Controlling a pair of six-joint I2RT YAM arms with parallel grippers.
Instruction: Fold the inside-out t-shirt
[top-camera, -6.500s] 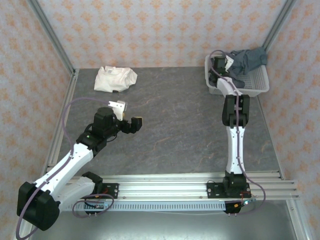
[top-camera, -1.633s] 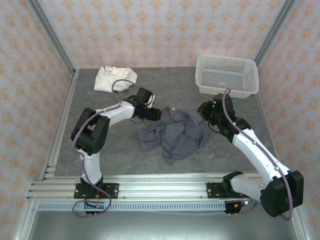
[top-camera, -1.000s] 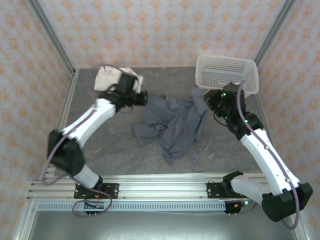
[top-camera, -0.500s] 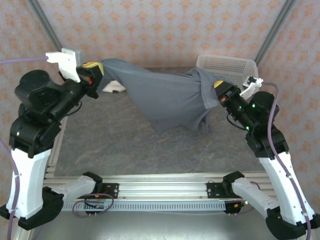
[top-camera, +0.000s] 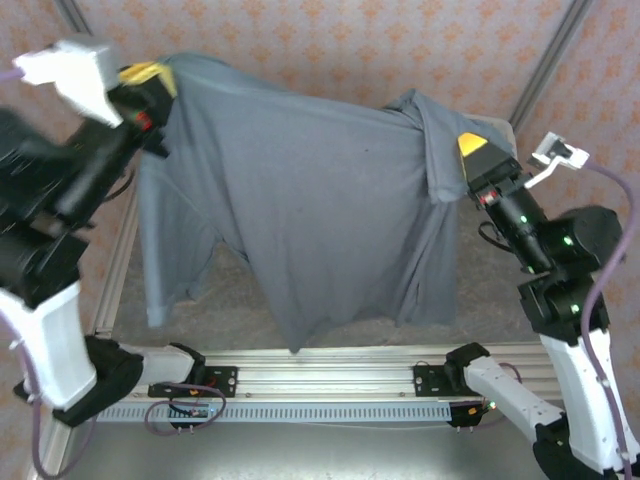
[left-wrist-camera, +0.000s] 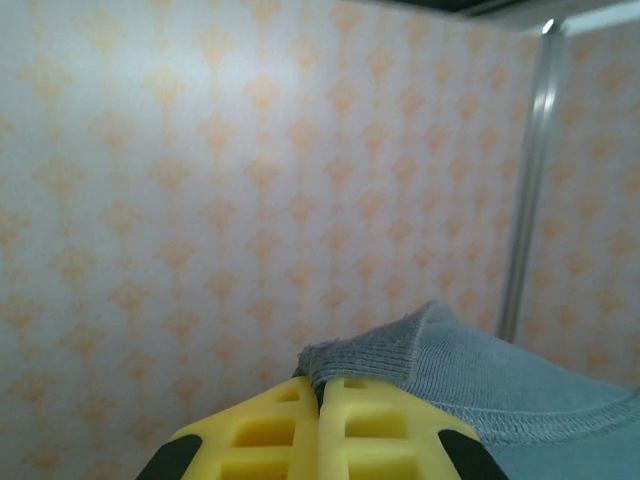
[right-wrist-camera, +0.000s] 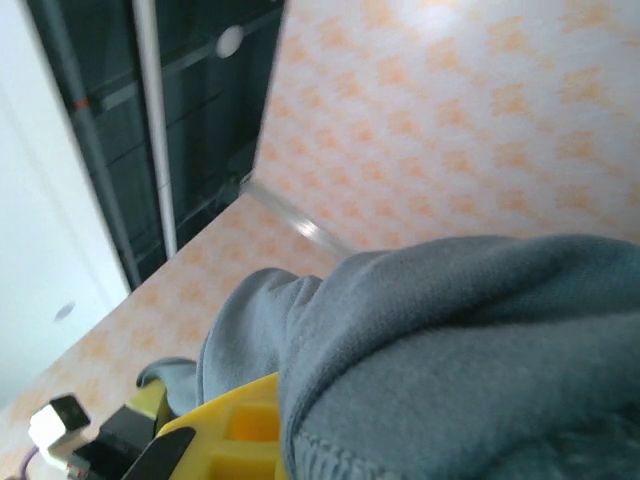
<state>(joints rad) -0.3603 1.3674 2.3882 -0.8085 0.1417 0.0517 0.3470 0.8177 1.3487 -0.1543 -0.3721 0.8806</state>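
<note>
The t-shirt (top-camera: 310, 190) is hanging spread in the air. I will next move my left gripper down and outward to lay the ribbed edge (top-camera: 178, 70) on the grey table.
The inside-out t-shirt (top-camera: 310, 190), dark slate-grey, hangs spread in the air between both raised arms, its lower edge dangling toward the table. My left gripper (top-camera: 150, 80) is at the top left, its yellow fingers (left-wrist-camera: 260, 430) shut on a ribbed edge of the t-shirt (left-wrist-camera: 480, 370). At the right, my right gripper (top-camera: 470, 150) is shut on the other upper corner. In the right wrist view the t-shirt (right-wrist-camera: 450, 340) drapes over one yellow finger (right-wrist-camera: 225, 435) and hides the rest of the jaws.
The grey table (top-camera: 240, 290) shows below the hanging cloth. An aluminium rail (top-camera: 320, 365) with the arm bases runs along the near edge. Patterned walls and a metal corner post (top-camera: 555, 50) close the space. A bit of the white basket's rim (top-camera: 497, 125) peeks out behind the shirt.
Both arms have risen and moved apart, lifting the t-shirt from a bunched sag over the table into a wide hanging sheet. Both grips have held.
</note>
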